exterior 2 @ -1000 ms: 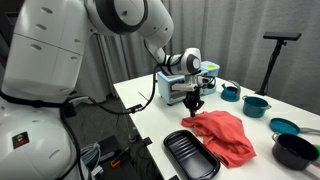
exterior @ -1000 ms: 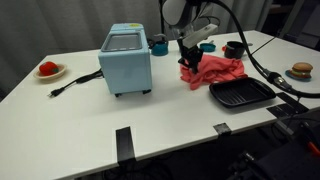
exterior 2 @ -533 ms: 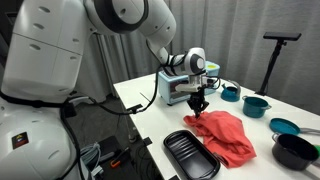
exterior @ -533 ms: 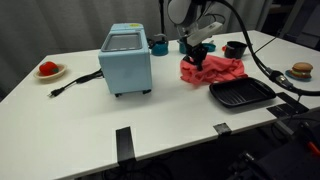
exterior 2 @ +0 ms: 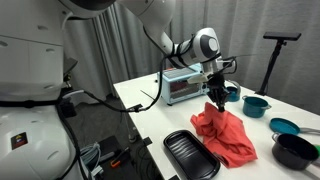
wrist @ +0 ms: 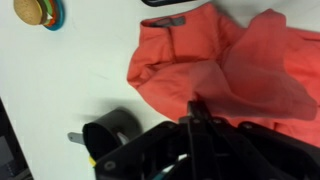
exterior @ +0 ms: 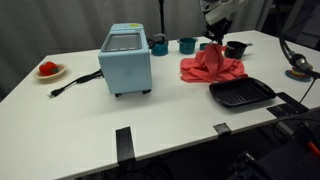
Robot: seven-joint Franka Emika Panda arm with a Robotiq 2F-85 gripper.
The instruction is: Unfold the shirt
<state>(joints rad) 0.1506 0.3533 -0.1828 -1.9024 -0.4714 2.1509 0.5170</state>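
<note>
The shirt lies bunched beneath, so my gripper should next carry the shirt's raised top toward the black pot, over the shirt's edge (exterior 2: pixel 252 149) (wrist: pixel 157 104) beside it, and let the raised top go.
The coral-red shirt (exterior: pixel 212 66) lies wrinkled on the white table, between the light-blue toaster oven (exterior: pixel 127 60) and the black tray (exterior: pixel 242 94). One part of it is pulled up into a peak. My gripper (exterior: pixel 215 42) is shut on that peak and holds it above the table; it also shows in an exterior view as the gripper (exterior 2: pixel 218 94) above the hanging shirt (exterior 2: pixel 226 135). In the wrist view the shirt (wrist: pixel 220 65) fills the upper right, and the dark gripper (wrist: pixel 196 112) pinches its fabric.
A black pot (wrist: pixel 105 140) and a toy burger (wrist: pixel 35 12) sit near the shirt. A teal kettle (exterior: pixel 187 45) and a teal pot (exterior: pixel 236 48) stand behind it. A dish with a small red item (exterior: pixel 47 69) lies far off, and a cord (exterior: pixel 75 82) trails from the oven.
The gripper closed on the shirt's edge, then rose and moved away from the toaster oven, drawing the fabric up into a peak.
</note>
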